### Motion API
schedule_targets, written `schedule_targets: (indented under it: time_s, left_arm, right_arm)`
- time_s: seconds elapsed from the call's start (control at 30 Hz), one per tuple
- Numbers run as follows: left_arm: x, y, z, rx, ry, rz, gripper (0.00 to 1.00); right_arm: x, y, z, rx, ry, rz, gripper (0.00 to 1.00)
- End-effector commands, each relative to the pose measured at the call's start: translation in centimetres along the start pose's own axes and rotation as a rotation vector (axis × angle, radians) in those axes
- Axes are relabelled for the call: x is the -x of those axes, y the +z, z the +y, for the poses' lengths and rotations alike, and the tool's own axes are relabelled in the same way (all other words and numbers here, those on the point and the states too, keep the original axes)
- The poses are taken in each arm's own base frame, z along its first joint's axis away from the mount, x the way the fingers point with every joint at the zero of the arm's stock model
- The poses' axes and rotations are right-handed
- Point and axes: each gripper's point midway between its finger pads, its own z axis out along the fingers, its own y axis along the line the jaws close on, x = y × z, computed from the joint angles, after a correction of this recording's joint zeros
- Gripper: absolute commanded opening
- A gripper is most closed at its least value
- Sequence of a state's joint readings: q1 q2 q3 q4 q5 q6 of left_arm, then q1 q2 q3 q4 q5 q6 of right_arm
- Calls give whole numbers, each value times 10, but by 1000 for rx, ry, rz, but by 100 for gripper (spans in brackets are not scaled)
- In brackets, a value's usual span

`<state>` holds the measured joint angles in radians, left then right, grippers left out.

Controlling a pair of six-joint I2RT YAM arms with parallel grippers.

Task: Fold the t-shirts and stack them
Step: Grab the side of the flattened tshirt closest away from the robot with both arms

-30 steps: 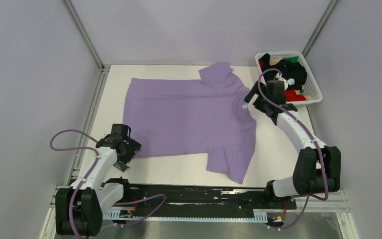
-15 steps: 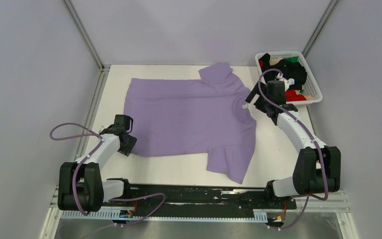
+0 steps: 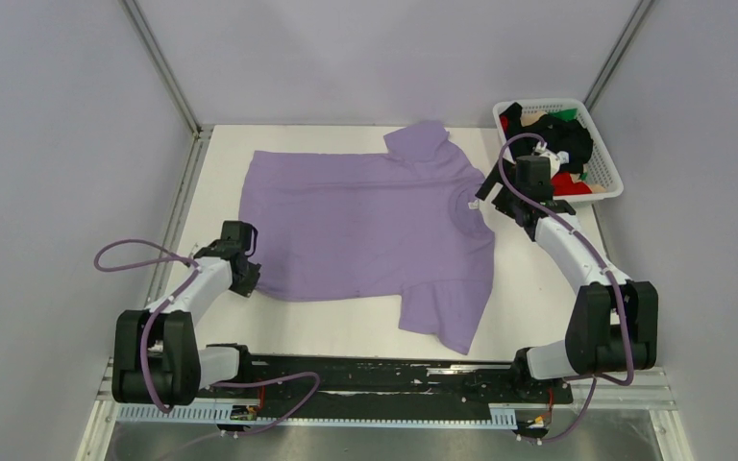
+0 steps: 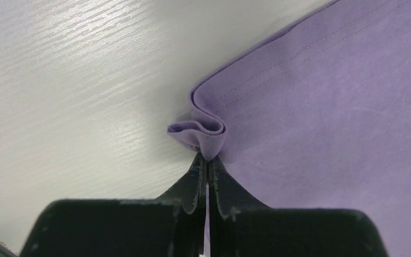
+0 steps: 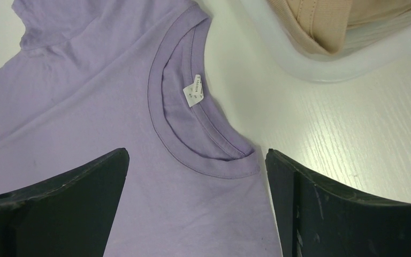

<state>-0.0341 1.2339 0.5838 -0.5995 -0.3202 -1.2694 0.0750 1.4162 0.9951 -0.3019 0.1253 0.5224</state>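
My right gripper should next move back from the collar, down onto the near sleeve's hem: that sleeve is free while my left gripper holds the hem corner.
A large lavender t-shirt lies spread flat on the white table, collar toward the right. My left gripper is at its near-left hem corner. In the left wrist view the left gripper is shut on a small bunched fold of the lavender t-shirt. My right gripper hovers at the collar. The right gripper is open, its fingers straddling the near shoulder of the lavender t-shirt below the white neck label. Other t-shirts, black, red and beige, sit in the basket.
A white lattice basket stands at the far right of the table, close behind my right gripper; the rim of the basket shows in the right wrist view. Grey walls enclose the table on three sides. The arm bases sit on the near rail.
My left arm swung in from the near left to the shirt's hem corner and its gripper shut on the cloth. The right arm barely moved and stayed open.
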Motion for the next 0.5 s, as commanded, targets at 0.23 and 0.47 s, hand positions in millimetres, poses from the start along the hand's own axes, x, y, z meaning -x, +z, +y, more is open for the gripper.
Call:
schedule_targets:
  time_s: [0.23,0.47]
  left_arm:
    - [37,-2,8,43,16,-90,0]
    - [28,10,5,76,84,-15,0]
  right_arm:
    - [-61,-31,11,57,-143,235,97]
    - [-171,-91,0,20,-361,594,87]
